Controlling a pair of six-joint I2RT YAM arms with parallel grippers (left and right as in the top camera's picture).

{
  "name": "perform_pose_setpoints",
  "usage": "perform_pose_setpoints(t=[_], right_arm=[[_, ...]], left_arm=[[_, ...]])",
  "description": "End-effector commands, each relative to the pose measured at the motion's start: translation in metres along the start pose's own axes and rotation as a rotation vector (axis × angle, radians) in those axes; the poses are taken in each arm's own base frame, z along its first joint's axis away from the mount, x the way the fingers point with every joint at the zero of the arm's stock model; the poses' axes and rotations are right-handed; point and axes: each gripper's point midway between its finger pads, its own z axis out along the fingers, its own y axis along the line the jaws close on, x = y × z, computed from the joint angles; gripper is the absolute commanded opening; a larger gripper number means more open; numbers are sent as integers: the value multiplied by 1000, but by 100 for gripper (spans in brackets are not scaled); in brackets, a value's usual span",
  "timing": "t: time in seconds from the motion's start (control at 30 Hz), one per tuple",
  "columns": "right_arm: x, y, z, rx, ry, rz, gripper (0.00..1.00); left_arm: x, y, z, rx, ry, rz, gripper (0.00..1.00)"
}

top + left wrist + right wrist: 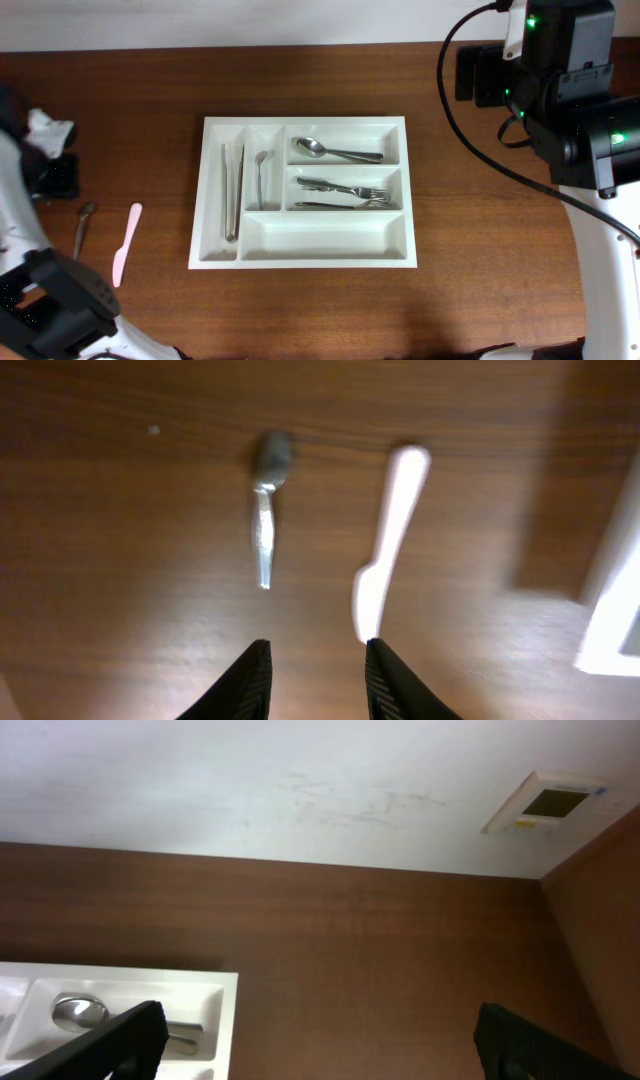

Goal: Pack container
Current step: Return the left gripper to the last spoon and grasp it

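My left gripper lowers along the metal spoon's handle onto the spoon's neck next, away from the pink knife (127, 243). The handle points toward my open fingers.
The white five-compartment container (300, 263) lies mid-table. Its narrow slots hold long metal tongs (232, 190) and a small spoon (262, 175). Its wide slots hold a large spoon (335, 151) and forks (345, 192), and the front slot is bare. A metal spoon (83, 225) and a pale pink plastic knife (127, 243) lie on the table left of it. In the left wrist view my left gripper (315, 680) is open and empty, just short of the spoon (265, 510) and knife (385, 540). My right gripper (320, 1040) is wide open and empty beyond the container's far right corner (215, 995).
The left arm's black gripper end with a white part (50, 150) sits at the far left edge. The right arm's body and cable (560, 80) fill the back right corner. The container's edge shows at the right of the left wrist view (615, 630).
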Motion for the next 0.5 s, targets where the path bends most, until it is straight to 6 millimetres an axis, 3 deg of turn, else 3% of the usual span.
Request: perform_pose_setpoints(t=[0.0, 0.27, 0.47], right_arm=[[-3, -6, -1, 19, -9, 20, 99], [-3, -5, -1, 19, -9, 20, 99], [-3, -5, -1, 18, -9, 20, 99]], left_arm=[[12, 11, 27, 44, -16, 70, 33], [17, 15, 85, -20, -5, 200, 33], [25, 23, 111, -68, -1, 77, 37]])
